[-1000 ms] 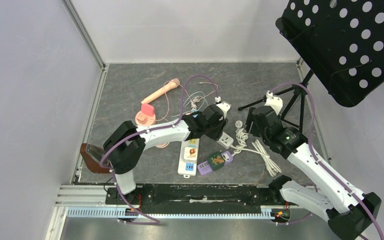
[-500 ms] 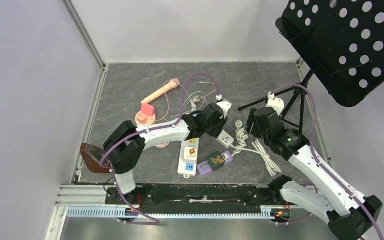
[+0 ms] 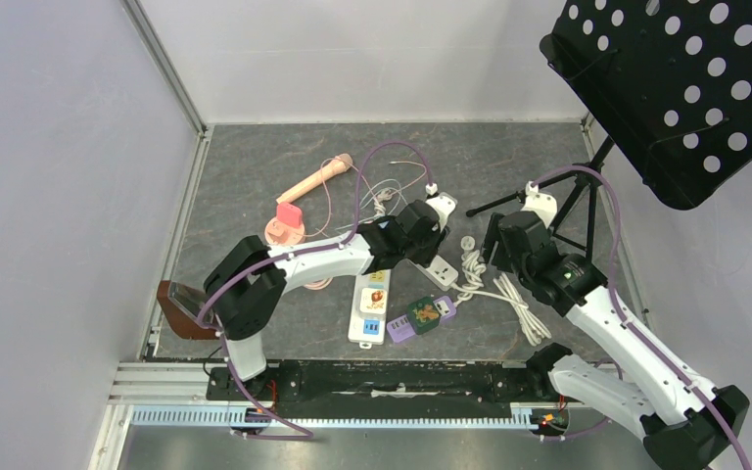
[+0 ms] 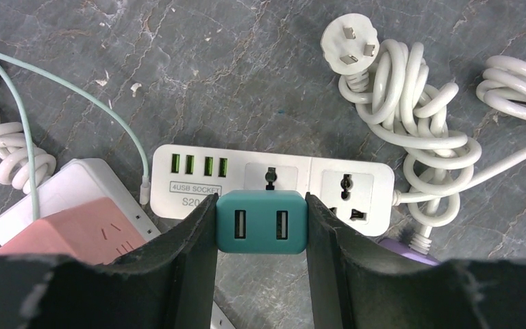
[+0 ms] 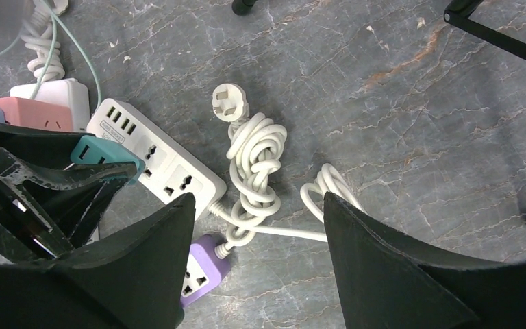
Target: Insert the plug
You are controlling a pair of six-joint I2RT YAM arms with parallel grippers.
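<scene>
The teal plug (image 4: 261, 223) still hovers over the white power strip. It goes down with my left gripper onto the power strip's socket beside the USB ports next and is released.
My left gripper (image 4: 261, 229) is shut on a teal two-port USB charger plug (image 4: 261, 223) and holds it over the left socket of a white power strip (image 4: 346, 188) marked "4USB SOCKET". In the top view the left gripper (image 3: 421, 235) hovers above that strip (image 3: 441, 270). The teal plug (image 5: 103, 152) and strip (image 5: 178, 175) also show in the right wrist view. My right gripper (image 5: 253, 253) is open and empty above the strip's coiled white cable (image 5: 257, 168).
A purple power strip (image 5: 202, 271) lies near the white cable. A second white strip with stickers (image 3: 370, 308), a pink block (image 4: 75, 233), a white three-pin plug (image 4: 349, 44), thin cables, a pink round power socket (image 3: 289, 220) and a black stand's legs (image 3: 548, 211) surround the spot.
My left gripper with the teal plug has shifted slightly to the right and back over the white strip. The right arm has barely moved.
</scene>
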